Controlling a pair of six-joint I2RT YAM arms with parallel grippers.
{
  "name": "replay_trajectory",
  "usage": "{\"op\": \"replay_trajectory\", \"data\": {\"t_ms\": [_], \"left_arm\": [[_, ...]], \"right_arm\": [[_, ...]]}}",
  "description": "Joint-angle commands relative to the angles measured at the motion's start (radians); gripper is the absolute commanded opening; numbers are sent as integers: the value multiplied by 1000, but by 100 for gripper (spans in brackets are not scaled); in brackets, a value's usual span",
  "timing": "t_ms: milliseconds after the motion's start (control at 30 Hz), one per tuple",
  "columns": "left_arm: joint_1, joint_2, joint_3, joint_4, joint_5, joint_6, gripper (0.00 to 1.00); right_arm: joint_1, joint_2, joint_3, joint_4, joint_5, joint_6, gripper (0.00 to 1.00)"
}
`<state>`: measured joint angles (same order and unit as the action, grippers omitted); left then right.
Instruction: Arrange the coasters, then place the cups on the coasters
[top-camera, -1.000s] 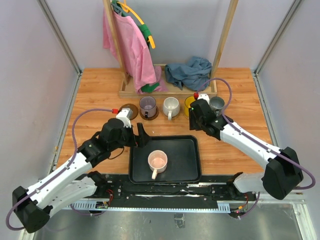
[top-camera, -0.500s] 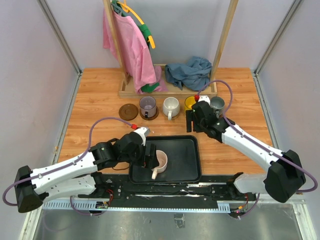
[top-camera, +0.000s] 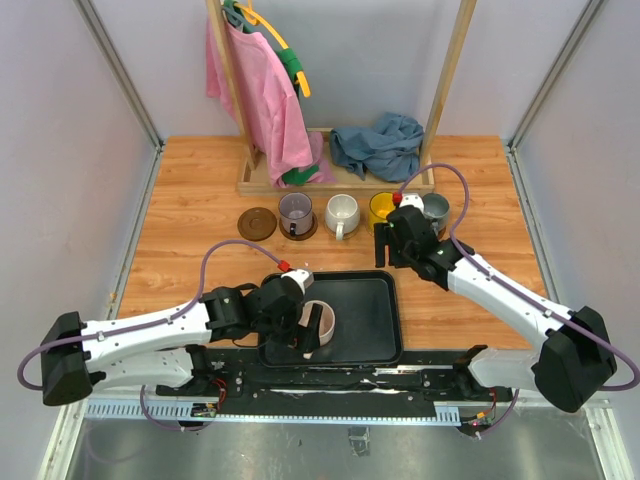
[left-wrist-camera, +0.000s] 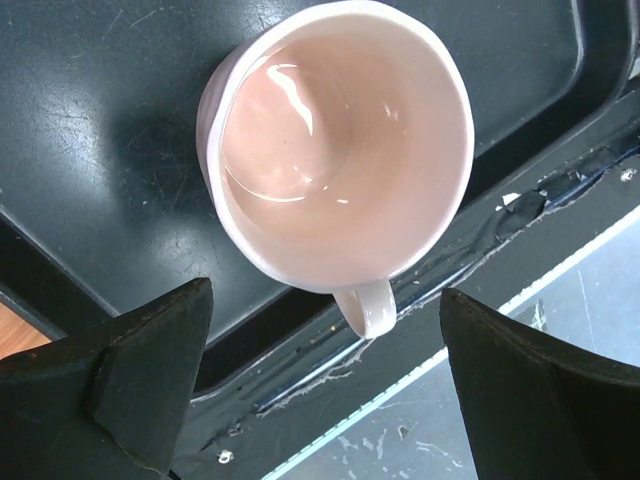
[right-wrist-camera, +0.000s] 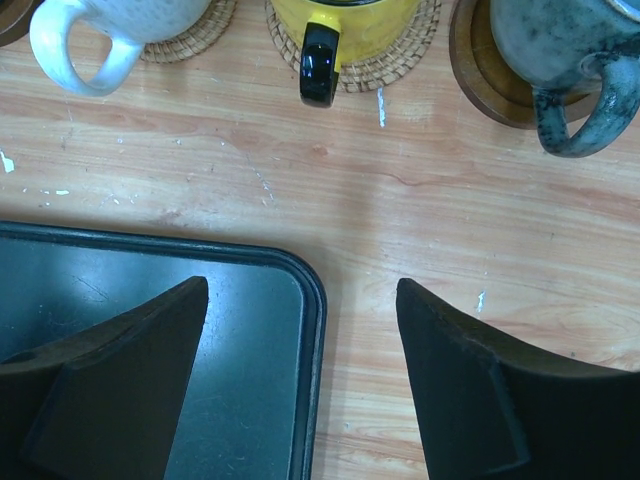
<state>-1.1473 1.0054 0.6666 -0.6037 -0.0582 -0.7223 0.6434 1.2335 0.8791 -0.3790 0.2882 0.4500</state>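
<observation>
My left gripper moves down around the pink cup's handle (top-camera: 308, 355) (left-wrist-camera: 369, 309) and closes on it next, since the open fingers already stand one on each side.
The pink cup (left-wrist-camera: 335, 150) stands upright in the black tray (left-wrist-camera: 90, 130), handle (left-wrist-camera: 365, 308) toward the near edge. My left gripper (left-wrist-camera: 325, 292) hangs over it, open, one finger on each side of the handle and clear of it. From above, that gripper (top-camera: 302, 328) partly covers the pink cup (top-camera: 322, 322). The white cup (right-wrist-camera: 110, 25) and the yellow cup (right-wrist-camera: 345, 20) rest on tan woven coasters (right-wrist-camera: 400, 60). A dark coaster (right-wrist-camera: 480, 80) bears the grey-blue cup (right-wrist-camera: 560, 50), another the purple-grey cup (top-camera: 296, 212). One dark coaster (top-camera: 257, 222) lies bare. My right gripper (right-wrist-camera: 300, 285) is open and holds nothing.
The tray's (top-camera: 365, 310) far right corner (right-wrist-camera: 310, 290) lies under my right gripper (top-camera: 383, 243). Behind the row of cups stands a wooden rack (top-camera: 300, 182) with a pink cloth (top-camera: 262, 95) hanging on it and a blue cloth (top-camera: 378, 143) heaped on its base.
My left arm has swung from the tray's far left corner down over the pink cup. My right gripper has opened wider and drawn back from the yellow cup.
</observation>
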Motion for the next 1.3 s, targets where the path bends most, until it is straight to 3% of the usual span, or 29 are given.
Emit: {"op": "replay_trajectory", "data": {"t_ms": [0, 467, 1000, 1267], "left_arm": [[-8, 26, -25, 58, -50, 16, 97], [-9, 36, -81, 48, -186, -25, 72], [-9, 70, -77, 105, -222, -3, 62], [-8, 74, -101, 141, -191, 8, 40]], "right_arm": [[13, -23, -20, 2, 22, 12, 78], [13, -10, -18, 16, 14, 14, 78], [12, 8, -15, 41, -29, 5, 79], [12, 9, -19, 49, -34, 0, 79]]}}
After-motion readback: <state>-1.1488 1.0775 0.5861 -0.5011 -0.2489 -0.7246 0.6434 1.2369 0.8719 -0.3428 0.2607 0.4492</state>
